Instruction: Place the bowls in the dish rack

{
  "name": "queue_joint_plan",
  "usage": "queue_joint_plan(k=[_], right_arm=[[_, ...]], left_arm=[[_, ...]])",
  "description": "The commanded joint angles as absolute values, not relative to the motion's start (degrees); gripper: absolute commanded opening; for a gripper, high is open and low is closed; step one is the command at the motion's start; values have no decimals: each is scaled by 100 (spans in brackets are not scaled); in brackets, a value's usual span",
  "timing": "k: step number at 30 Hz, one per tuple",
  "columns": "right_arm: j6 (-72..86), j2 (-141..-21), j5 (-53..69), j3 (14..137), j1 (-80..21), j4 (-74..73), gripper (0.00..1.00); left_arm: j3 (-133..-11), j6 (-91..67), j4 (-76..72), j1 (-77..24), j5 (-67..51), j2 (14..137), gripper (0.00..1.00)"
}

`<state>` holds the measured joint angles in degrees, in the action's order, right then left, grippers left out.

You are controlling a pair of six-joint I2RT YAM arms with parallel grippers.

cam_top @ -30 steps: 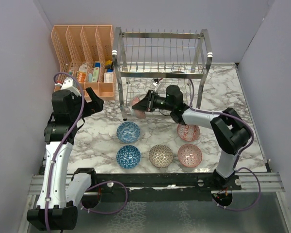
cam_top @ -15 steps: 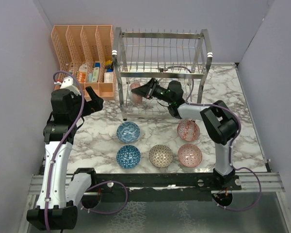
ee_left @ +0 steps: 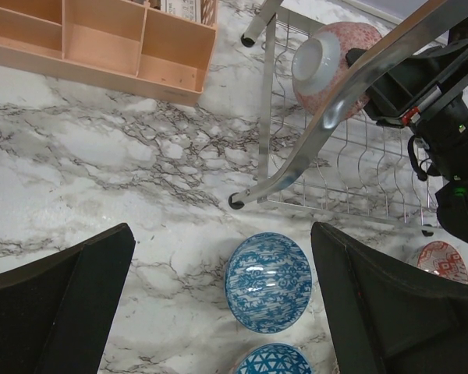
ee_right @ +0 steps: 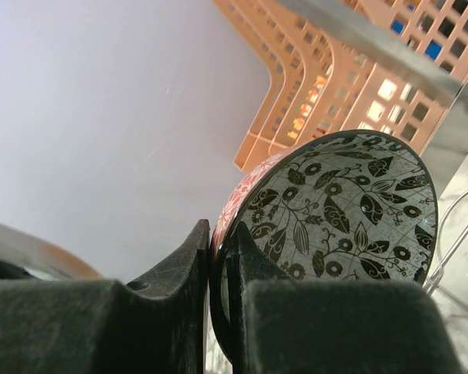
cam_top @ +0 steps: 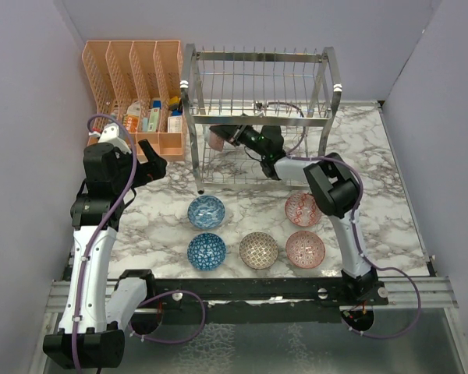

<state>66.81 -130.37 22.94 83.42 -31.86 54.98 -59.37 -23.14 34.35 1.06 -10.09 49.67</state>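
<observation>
I will next move my right gripper down and gently outward onto the wires of the dish rack's lower level, beside the orange organizer. The bowl on edge is still hanging above those wires.
The dish rack [cam_top: 259,119] stands at the back of the marble table. My right gripper [cam_top: 228,136] reaches into its lower tier and is shut on the rim of a bowl [cam_top: 215,140], pink-red outside with black leaves on white inside [ee_right: 343,202]. The bowl is held on edge, with one finger on each side of the rim [ee_right: 218,265]. On the table lie two blue bowls [cam_top: 206,211] [cam_top: 206,251], a brown-beige one [cam_top: 259,250] and two pink-red ones [cam_top: 305,248] [cam_top: 303,208]. My left gripper [cam_top: 152,167] hovers open left of the rack, above bare marble.
An orange mesh organizer [cam_top: 136,86] with small boxes stands left of the rack, close to the held bowl [ee_left: 327,66]. The rack's metal post [ee_left: 351,93] and foot [ee_left: 235,202] cross the left wrist view. Purple walls close in the table on three sides.
My right arm has carried the bowl from the rack's front opening back and left, deeper into the lower tier. The left arm has not moved.
</observation>
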Motion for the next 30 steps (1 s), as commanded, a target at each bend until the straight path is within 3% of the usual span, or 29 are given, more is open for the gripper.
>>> queue_joint_plan(k=[1, 22, 30], right_arm=[[6782, -13329, 1977, 8969, -3062, 5737, 1], [7237, -14331, 2258, 9821, -2887, 5572, 3], [7067, -14274, 2248, 9747, -2876, 5427, 51]], left_arm=[[-5863, -2217, 3261, 141, -1152, 4879, 99], [-5731, -2184, 3139, 123, -1141, 4926, 99], [-5706, -2182, 3144, 122, -1136, 4922, 99]])
